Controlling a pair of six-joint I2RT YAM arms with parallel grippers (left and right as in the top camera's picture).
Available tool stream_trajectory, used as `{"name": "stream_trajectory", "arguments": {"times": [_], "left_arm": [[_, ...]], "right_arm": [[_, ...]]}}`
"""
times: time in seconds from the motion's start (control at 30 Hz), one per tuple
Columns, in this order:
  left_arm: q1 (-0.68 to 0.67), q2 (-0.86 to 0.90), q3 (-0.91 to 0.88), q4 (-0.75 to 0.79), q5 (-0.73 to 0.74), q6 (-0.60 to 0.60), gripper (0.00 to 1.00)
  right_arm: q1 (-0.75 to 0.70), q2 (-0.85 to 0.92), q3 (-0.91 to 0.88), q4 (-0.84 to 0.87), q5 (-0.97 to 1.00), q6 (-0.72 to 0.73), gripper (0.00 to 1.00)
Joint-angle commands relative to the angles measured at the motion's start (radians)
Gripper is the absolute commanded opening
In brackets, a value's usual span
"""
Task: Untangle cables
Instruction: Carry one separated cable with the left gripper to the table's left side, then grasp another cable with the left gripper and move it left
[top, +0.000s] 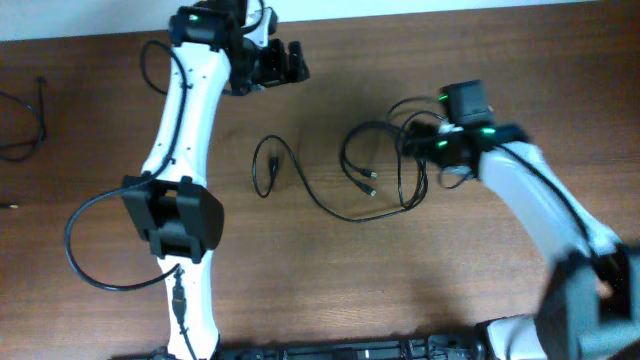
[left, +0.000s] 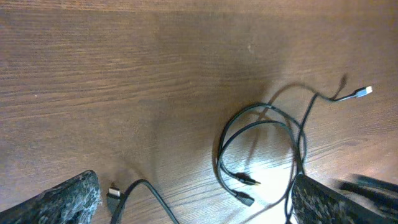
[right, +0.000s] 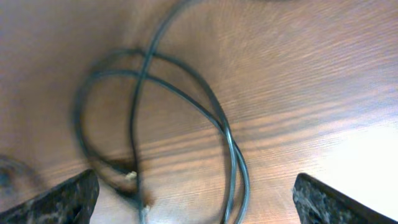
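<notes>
The silver-tipped plug's piece of cable (left: 298, 145) beside the paired plugs crosses over the loop. My left gripper moves to the right in the overhead view and lowers onto it next.
The cables are thin black cords on the brown table. In the overhead view one cable (top: 268, 165) makes a small loop at centre and runs right to a bunch of loops (top: 372, 160) with plug ends. My left gripper (top: 288, 62) is open and empty, up at the back, away from the cables. Its wrist view shows the loops (left: 261, 146), a silver-tipped plug (left: 365, 92) and another plug (left: 113, 193) between the fingers' span (left: 194, 182). My right gripper (top: 412, 140) is open over the right side of the bunch. Two strands (right: 233, 168) run between its fingers (right: 196, 182) without being held.
Another thin black cord (top: 25, 125) lies at the table's far left edge. Thick black arm wires hang beside the left arm (top: 85, 245). The left arm's base (top: 180, 215) stands at the front left of the table.
</notes>
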Motion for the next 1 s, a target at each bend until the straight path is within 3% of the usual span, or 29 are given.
{"name": "stream_trajectory", "arguments": {"times": [0.0, 0.2, 0.23, 0.33, 0.37, 0.43, 0.5, 0.63, 0.67, 0.7, 0.73, 0.77, 0.87, 0.97], "left_arm": [[-0.077, 0.007, -0.007, 0.0, -0.07, -0.006, 0.99], [-0.274, 0.007, -0.027, -0.019, -0.068, -0.006, 1.0], [-0.305, 0.012, -0.04, -0.019, -0.078, -0.021, 0.94], [-0.383, 0.018, -0.127, -0.023, -0.093, -0.175, 0.96], [-0.406, 0.018, -0.152, -0.011, -0.093, -0.179, 0.96], [-0.463, 0.018, -0.216, 0.028, -0.099, -0.194, 0.84], [-0.5, 0.018, -0.264, 0.059, -0.169, -0.291, 0.85], [-0.553, 0.018, -0.345, 0.208, -0.18, -0.31, 0.84], [-0.576, 0.018, -0.372, 0.249, -0.18, -0.309, 0.74], [-0.585, 0.018, -0.389, 0.269, -0.186, -0.309, 0.56], [-0.59, 0.018, -0.397, 0.271, -0.214, -0.309, 0.27], [-0.59, 0.018, -0.397, 0.266, -0.265, -0.307, 0.04], [-0.549, -0.021, -0.366, 0.224, -0.436, -0.228, 0.0], [-0.462, -0.134, -0.275, 0.207, -0.491, -0.222, 0.0]], "right_arm": [[-0.102, -0.201, 0.03, -0.049, -0.069, -0.096, 0.99], [-0.284, -0.272, 0.03, -0.155, -0.001, -0.1, 0.99], [-0.312, -0.267, 0.03, -0.181, -0.001, -0.1, 0.99], [-0.377, -0.264, 0.029, -0.237, -0.001, -0.1, 0.98], [-0.385, -0.264, 0.029, -0.238, -0.001, -0.1, 0.99], [-0.385, -0.264, 0.029, -0.238, -0.002, -0.1, 0.99], [-0.385, -0.264, 0.029, -0.238, -0.002, -0.1, 0.99], [-0.385, -0.264, 0.029, -0.254, -0.001, -0.1, 0.98], [-0.385, -0.262, 0.029, -0.268, -0.002, -0.1, 0.99], [-0.385, -0.258, 0.029, -0.289, -0.003, -0.1, 0.99], [-0.385, -0.254, 0.026, -0.304, -0.01, -0.1, 0.99], [-0.385, -0.248, 0.024, -0.32, -0.009, -0.1, 0.99], [-0.385, -0.217, 0.006, -0.353, -0.053, -0.1, 0.99], [-0.376, -0.158, -0.036, -0.35, -0.282, -0.1, 0.99]]}}
